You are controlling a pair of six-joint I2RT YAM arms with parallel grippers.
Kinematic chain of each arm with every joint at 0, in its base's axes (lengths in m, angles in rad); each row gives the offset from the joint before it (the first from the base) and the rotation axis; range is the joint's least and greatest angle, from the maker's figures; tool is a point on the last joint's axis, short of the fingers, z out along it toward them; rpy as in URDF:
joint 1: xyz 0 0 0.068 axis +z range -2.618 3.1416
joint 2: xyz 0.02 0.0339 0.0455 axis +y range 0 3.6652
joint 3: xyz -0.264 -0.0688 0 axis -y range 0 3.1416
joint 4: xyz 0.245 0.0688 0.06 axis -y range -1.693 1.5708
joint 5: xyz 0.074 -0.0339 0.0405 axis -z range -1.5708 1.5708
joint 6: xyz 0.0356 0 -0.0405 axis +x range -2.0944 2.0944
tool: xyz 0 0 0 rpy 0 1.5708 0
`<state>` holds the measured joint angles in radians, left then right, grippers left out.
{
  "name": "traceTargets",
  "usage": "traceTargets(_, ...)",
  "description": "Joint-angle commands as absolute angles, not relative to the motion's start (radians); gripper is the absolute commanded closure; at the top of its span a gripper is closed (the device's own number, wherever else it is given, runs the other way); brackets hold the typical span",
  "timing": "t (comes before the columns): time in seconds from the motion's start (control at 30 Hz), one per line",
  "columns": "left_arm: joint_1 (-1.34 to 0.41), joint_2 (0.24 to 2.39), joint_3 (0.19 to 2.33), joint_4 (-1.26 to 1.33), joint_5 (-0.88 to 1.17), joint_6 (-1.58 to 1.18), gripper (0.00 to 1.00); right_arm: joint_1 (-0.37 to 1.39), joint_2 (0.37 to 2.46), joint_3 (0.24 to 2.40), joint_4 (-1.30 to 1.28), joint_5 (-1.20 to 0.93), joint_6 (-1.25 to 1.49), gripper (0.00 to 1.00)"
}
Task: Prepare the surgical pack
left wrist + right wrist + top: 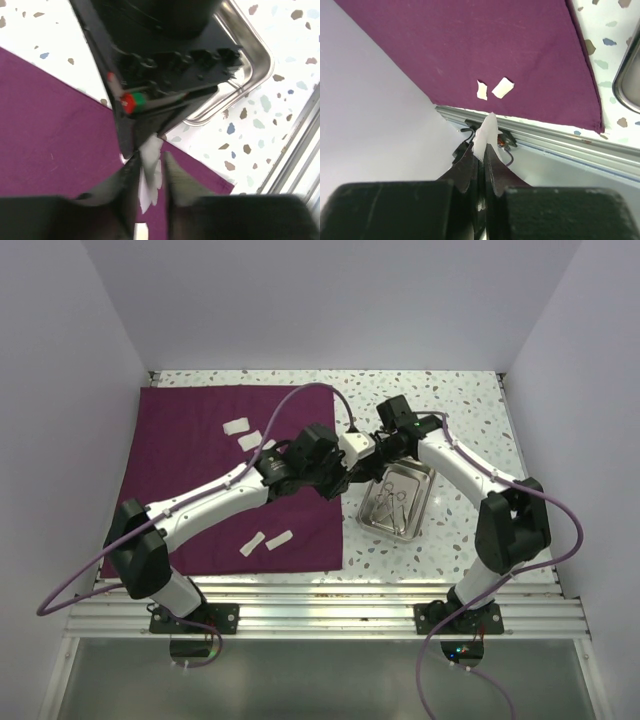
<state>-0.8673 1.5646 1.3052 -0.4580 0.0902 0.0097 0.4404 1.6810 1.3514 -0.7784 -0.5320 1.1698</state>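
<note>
The right gripper moves to the right in the top view and down over the tray's far end next and releases the gauze pad, as the scissors leave room there.
The maroon cloth (200, 460) lies flat on the left of the table, with several white gauze pads (236, 426) scattered on it. Right of it stands the steel tray (425, 502), holding the scissors and tweezers (393, 500). Both grippers meet in the air above the cloth's right edge. In the right wrist view my right gripper (481, 152) is shut on one gauze pad (487, 131). The same pad (150, 165) hangs between the parted fingers of my left gripper (151, 172), which is open, with a gap beside its right finger.
The speckled table (460, 410) is bare behind and around the tray. White walls close in the left, back and right. An aluminium rail (320, 590) runs along the near edge by the arm bases. Two loose pads (265, 540) lie near the cloth's front edge.
</note>
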Motion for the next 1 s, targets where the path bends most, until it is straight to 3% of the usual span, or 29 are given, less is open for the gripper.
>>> traceTargets(0.0, -0.874, 1.549, 1.321, -0.430, 0.115, 0.022, 0.66, 0.453, 1.672, 1.355, -0.744, -0.571, 1.160, 1.00)
traceTargets(0.2, -0.856, 1.474, 1.264, -0.382, 0.103, 0.008, 0.53, 0.451, 1.669, 1.332, -0.709, -0.574, 1.101, 1.00)
traceTargets(0.37, -0.764, 1.413, 1.232, -0.397, -0.023, -0.109, 0.51, 0.373, 1.652, 1.318, -0.693, -0.568, 0.930, 1.00)
traceTargets(0.47, -0.611, 1.390, 1.203, -0.437, -0.008, -0.216, 0.49, 0.282, 1.626, 1.289, -0.678, -0.548, 0.739, 1.00)
traceTargets(0.6, -0.479, 1.379, 1.161, -0.459, -0.005, -0.261, 0.48, 0.190, 1.563, 1.171, -0.490, -0.560, 0.571, 1.00)
traceTargets(0.73, -0.440, 1.378, 1.129, -0.446, 0.024, -0.278, 0.48, 0.129, 1.520, 1.014, -0.303, -0.557, 0.560, 1.00)
traceTargets(0.97, -0.417, 1.408, 1.112, -0.428, 0.066, -0.282, 0.48, 0.072, 1.549, 0.965, -0.236, -0.529, 0.489, 1.00)
